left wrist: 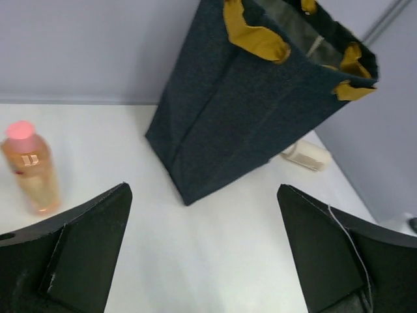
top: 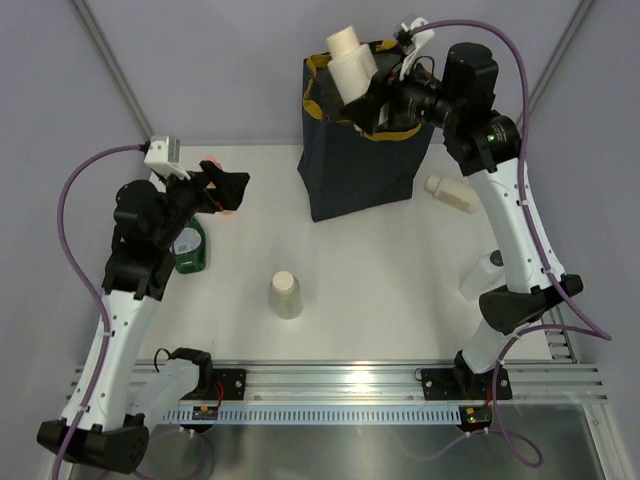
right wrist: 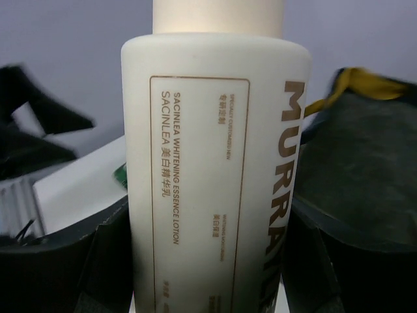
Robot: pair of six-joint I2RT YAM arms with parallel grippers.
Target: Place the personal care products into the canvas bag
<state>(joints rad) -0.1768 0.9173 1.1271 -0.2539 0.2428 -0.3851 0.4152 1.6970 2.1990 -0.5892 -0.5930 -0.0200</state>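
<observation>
The robot's right gripper will go down past the bag's mustard rim, deep into the navy canvas bag, before it opens.
The navy canvas bag with a mustard rim stands upright at the back centre; it also shows in the left wrist view and the right wrist view. My right gripper is shut on a cream lotion bottle, held tilted above the bag's open mouth. My left gripper is open and empty, above the table left of the bag. A peach bottle with a pink cap stands ahead of it to the left. A cream bottle stands mid-table. Another cream bottle lies right of the bag.
A green bottle stands under the left arm. A pale bottle stands by the right arm's lower link, partly hidden. Grey walls close the back and sides. A metal rail runs along the near edge.
</observation>
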